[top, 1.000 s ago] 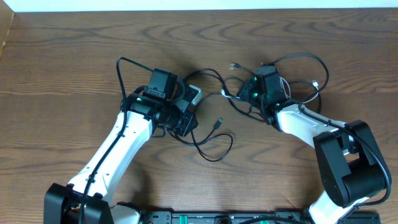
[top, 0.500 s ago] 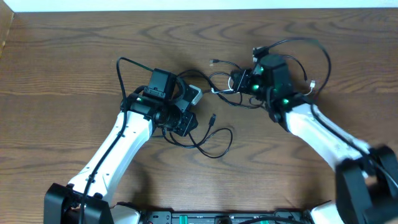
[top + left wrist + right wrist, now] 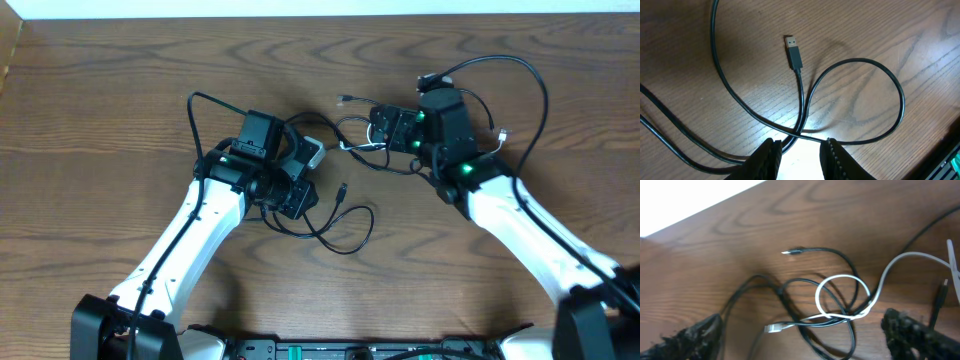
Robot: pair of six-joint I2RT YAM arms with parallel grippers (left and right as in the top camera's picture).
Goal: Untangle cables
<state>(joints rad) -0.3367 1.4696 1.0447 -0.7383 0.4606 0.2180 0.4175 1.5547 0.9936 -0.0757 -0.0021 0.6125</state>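
The white cable's loop (image 3: 369, 131) (image 3: 820, 288) bows out from the knot. My right gripper should move down and to the left in the overhead view next, then close on it.
The cables (image 3: 350, 140) are thin cords tangled between my two arms; a black one and a white one (image 3: 840, 287) are knotted together. A silver-tipped plug (image 3: 772, 328) and a black plug end (image 3: 790, 252) lie loose. My right gripper (image 3: 805, 335) (image 3: 380, 128) stands wide open over that knot, a finger at each side and nothing held. My left gripper (image 3: 800, 160) (image 3: 298, 192) is low over the table, its jaws a narrow gap apart. Black cable crosses between their tips, over glare on the wood. Black cable runs under its left finger (image 3: 767, 160). A USB plug (image 3: 792, 50) and a black loop (image 3: 865, 100) lie ahead.
Thicker black arm cables arc above the right wrist (image 3: 500, 70) and behind the left wrist (image 3: 200, 110). A small white plug (image 3: 505, 133) lies right of the right arm. The table's far edge (image 3: 320, 14) runs along the top, bare wood at the left (image 3: 90, 100).
The right gripper pulled a cable end up and to the left, then opened from shut and drew back slightly right. The left arm stayed put, its jaws opening.
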